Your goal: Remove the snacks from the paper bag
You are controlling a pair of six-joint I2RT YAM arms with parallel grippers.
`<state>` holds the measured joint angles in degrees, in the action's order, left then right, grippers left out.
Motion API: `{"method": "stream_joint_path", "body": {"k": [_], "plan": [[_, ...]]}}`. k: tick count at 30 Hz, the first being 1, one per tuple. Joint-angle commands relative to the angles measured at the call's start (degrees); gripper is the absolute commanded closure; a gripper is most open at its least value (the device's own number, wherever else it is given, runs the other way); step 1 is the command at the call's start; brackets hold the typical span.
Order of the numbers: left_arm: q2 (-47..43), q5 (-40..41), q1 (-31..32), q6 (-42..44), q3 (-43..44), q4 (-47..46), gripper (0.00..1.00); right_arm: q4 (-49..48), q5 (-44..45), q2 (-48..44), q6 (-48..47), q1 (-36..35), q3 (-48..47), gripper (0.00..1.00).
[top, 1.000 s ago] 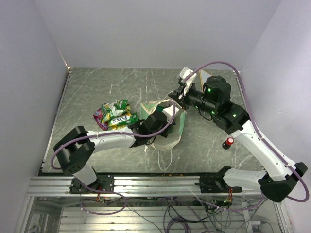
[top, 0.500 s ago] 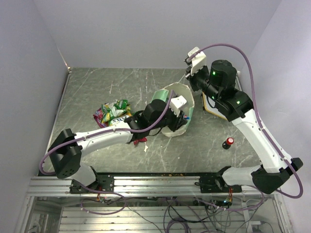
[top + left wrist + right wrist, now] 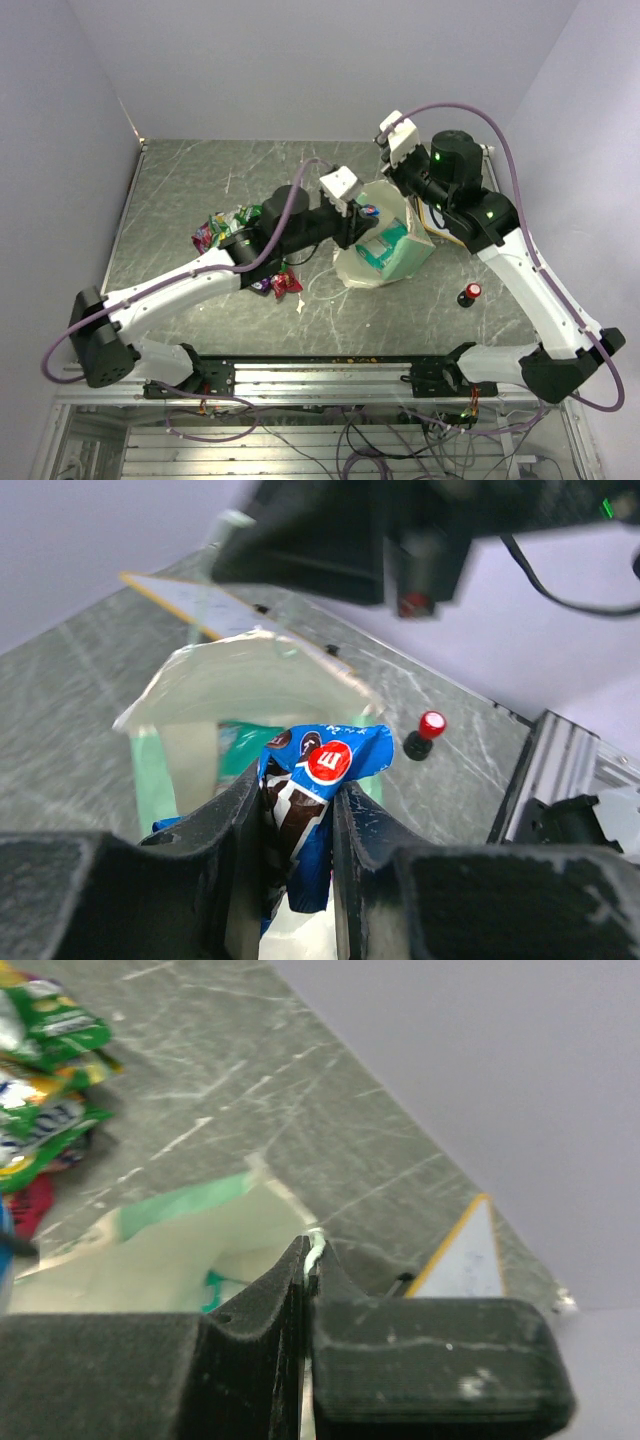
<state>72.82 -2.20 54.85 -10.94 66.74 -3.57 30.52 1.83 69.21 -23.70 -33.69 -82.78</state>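
Observation:
The bare tabletop (image 3: 240,306) beside the purple snack is below my left gripper and to its left in the top view, so my left gripper will swing back and down to release there next.
The mint-green paper bag (image 3: 410,258) stands open at mid table, cream inside showing. My right gripper (image 3: 392,178) is shut on the bag's far handle (image 3: 314,1245), holding it up. My left gripper (image 3: 362,218) is shut on a blue snack packet (image 3: 318,776) with a red circle, just above the bag's mouth (image 3: 240,675). A pile of green, yellow and red snacks (image 3: 232,228) lies left of the bag and shows in the right wrist view (image 3: 45,1130). Two more snacks, purple and red (image 3: 277,284), lie under the left arm. Something teal (image 3: 383,246) shows inside the bag.
A small red-capped black knob (image 3: 470,293) stands right of the bag and shows in the left wrist view (image 3: 424,734). A white board with a yellow edge (image 3: 436,218) lies behind the bag under the right arm. Pale grey walls close in three sides.
My left gripper rose out of the bag with the blue packet. My right gripper drew the bag's handle back and to the right, and the bag went right with it.

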Motion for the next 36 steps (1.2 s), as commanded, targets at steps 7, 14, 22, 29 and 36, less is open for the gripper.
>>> {"method": "stream_joint_path", "body": {"k": [7, 14, 22, 29, 36], "plan": [[-10.24, 26.51, -6.65, -16.47, -4.52, 26.12, 0.93, -4.46, -9.56, -7.37, 8.65, 0.12, 10.41, 1.00], [-8.77, 39.67, -8.71, -47.75, -7.87, 52.08, 0.93, -5.70, -9.77, -7.50, 8.31, 0.12, 10.23, 1.00], [-11.32, 37.23, -10.87, -56.47, -22.54, 47.52, 0.93, -6.67, -11.37, -7.15, 7.91, 0.12, 9.51, 1.00], [-5.25, 36.34, -12.79, -58.70, -28.31, 41.11, 0.86, -7.60, -13.33, -6.26, 7.62, 0.12, 8.72, 1.00], [-0.14, 32.87, -13.24, -54.93, -27.38, 37.57, 0.38, -7.54, -13.39, -7.31, 8.32, 0.15, 10.14, 1.00]]}}
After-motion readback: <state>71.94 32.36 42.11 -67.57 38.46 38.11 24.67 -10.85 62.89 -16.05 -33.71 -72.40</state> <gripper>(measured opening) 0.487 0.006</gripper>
